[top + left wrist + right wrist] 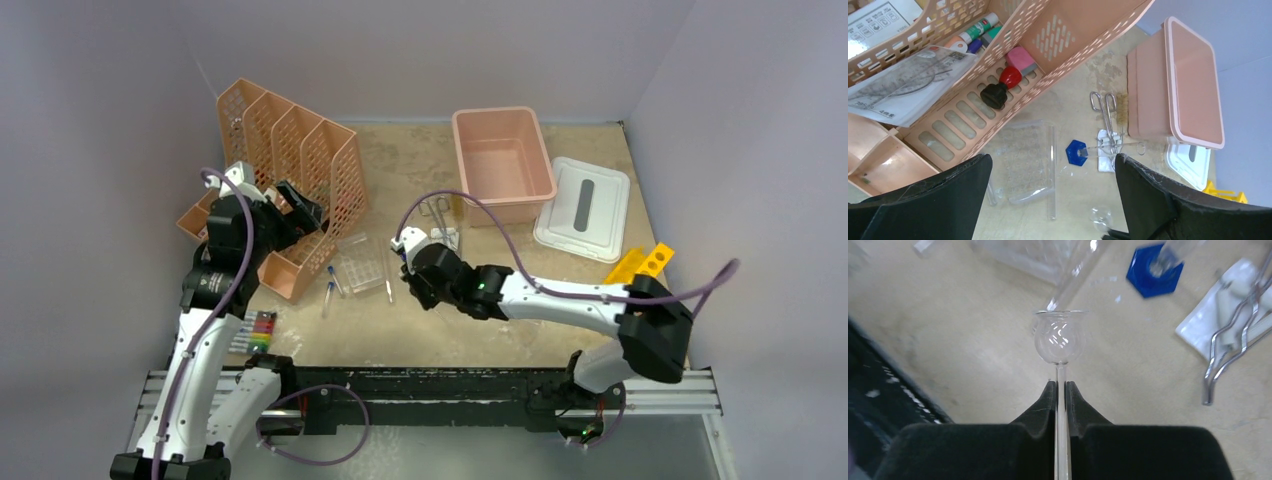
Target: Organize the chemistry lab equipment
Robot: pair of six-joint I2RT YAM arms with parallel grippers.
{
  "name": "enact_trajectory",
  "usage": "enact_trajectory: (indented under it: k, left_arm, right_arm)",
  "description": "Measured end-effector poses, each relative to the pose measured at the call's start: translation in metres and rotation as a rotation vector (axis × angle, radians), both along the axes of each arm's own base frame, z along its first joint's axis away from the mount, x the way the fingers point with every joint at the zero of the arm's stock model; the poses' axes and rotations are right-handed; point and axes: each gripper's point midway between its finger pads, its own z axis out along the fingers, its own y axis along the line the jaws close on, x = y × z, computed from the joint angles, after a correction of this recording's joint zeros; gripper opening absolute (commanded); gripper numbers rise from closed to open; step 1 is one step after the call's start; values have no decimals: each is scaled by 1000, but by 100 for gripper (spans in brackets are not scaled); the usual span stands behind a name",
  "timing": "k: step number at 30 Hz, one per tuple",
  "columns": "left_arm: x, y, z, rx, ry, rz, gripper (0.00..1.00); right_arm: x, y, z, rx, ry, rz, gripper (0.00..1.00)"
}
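My right gripper moves up and outward next, then down into the pink bin. It releases the glass tube there, since the pink bin's bottom lies bare.
My right gripper is shut on the thin stem of a clear glass tube with a round bulb, held just above the table. It also shows in the left wrist view. Beyond it lie the graduated cylinder with a blue base and the metal forceps on a white packet. My left gripper is open and empty, high above the clear tube rack and a glass rod. Blue-capped tubes lie beside the rack.
The orange perforated organiser stands at the left, holding markers and papers. A pink bin sits at the back, with a white lid and a yellow piece to its right. A marker pack lies near the front left.
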Motion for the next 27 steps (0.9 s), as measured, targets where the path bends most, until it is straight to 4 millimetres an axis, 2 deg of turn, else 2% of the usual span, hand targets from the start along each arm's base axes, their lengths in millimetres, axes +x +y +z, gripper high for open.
enact_trajectory:
  k: [5, 7, 9, 11, 13, 14, 15, 16, 19, 21, 24, 27]
  left_arm:
    - [2, 3, 10, 5, -24, 18, 93]
    - [2, 3, 12, 5, -28, 19, 93]
    - [3, 3, 13, 5, -29, 19, 93]
    - [4, 2, 13, 5, -26, 16, 93]
    - [4, 1, 14, 5, -26, 10, 93]
    - [5, -1, 15, 6, -26, 4, 93]
    - [6, -3, 16, 5, -28, -5, 93]
    - [7, -5, 18, 5, -33, -16, 93]
    - [10, -12, 24, -8, -57, -51, 93]
    - [14, -19, 29, -19, -80, -87, 93]
    - [18, -28, 41, -33, -134, -138, 94]
    - [23, -35, 58, -42, -207, -177, 94]
  right_arm:
    - [12, 10, 85, 163, -94, -22, 0]
    - [23, 13, 120, 218, -141, -43, 0]
    - [42, 13, 160, 283, -195, -80, 0]
    - [66, 5, 193, 333, -247, -133, 0]
    - [96, -14, 221, 370, -302, -207, 0]
    - [100, -15, 233, 388, -322, -214, 0]
    - [126, -39, 243, 389, -352, -288, 0]
    - [141, -54, 251, 393, -375, -330, 0]
    - [185, -96, 270, 391, -435, -451, 0]
    - [213, -127, 270, 373, -455, -530, 0]
    - [245, -165, 252, 331, -443, -616, 0]
    - [272, -193, 218, 289, -386, -669, 0]
